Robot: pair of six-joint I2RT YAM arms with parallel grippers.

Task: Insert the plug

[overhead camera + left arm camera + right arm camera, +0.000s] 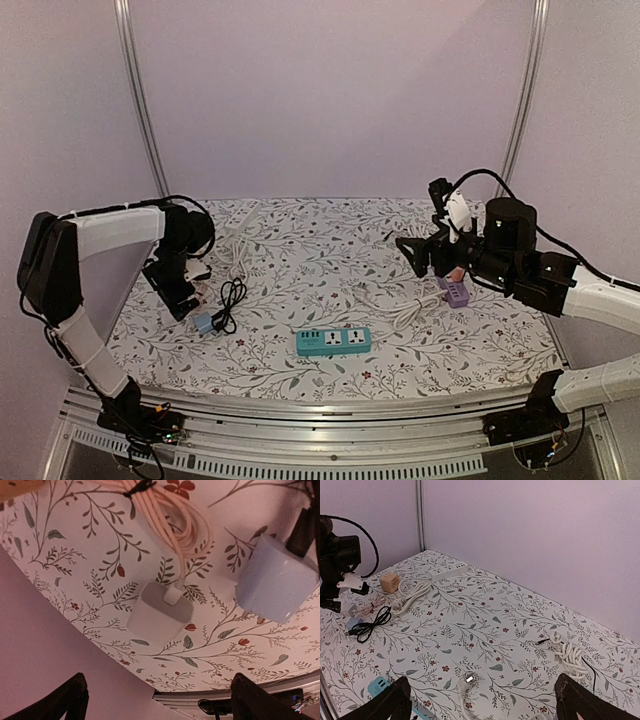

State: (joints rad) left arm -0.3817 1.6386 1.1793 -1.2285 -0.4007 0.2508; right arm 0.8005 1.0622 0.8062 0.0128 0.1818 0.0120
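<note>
My left gripper moves down next until its open fingers straddle the white charger's body (160, 614), and closes there.
A teal power strip (333, 341) lies at the front middle of the table; one end of it shows in the right wrist view (380, 685). A white plug (466, 682) on a white cable (408, 308) lies right of the strip, below and between my right fingers. My right gripper (415, 255) is open and empty above it, also shown in its wrist view (482, 705). My left gripper (180, 295) is open and empty at the left edge. Its wrist view (157, 702) shows a white charger (160, 610) with a coiled cable and a light blue adapter (275, 580).
A purple socket cube (455, 292) sits under the right arm. A black cable (232, 300) lies by the blue adapter. A beige cube (389, 581), a white power strip (447, 571) and a white coiled cable (570, 655) lie further back. The table's left edge is under the left gripper.
</note>
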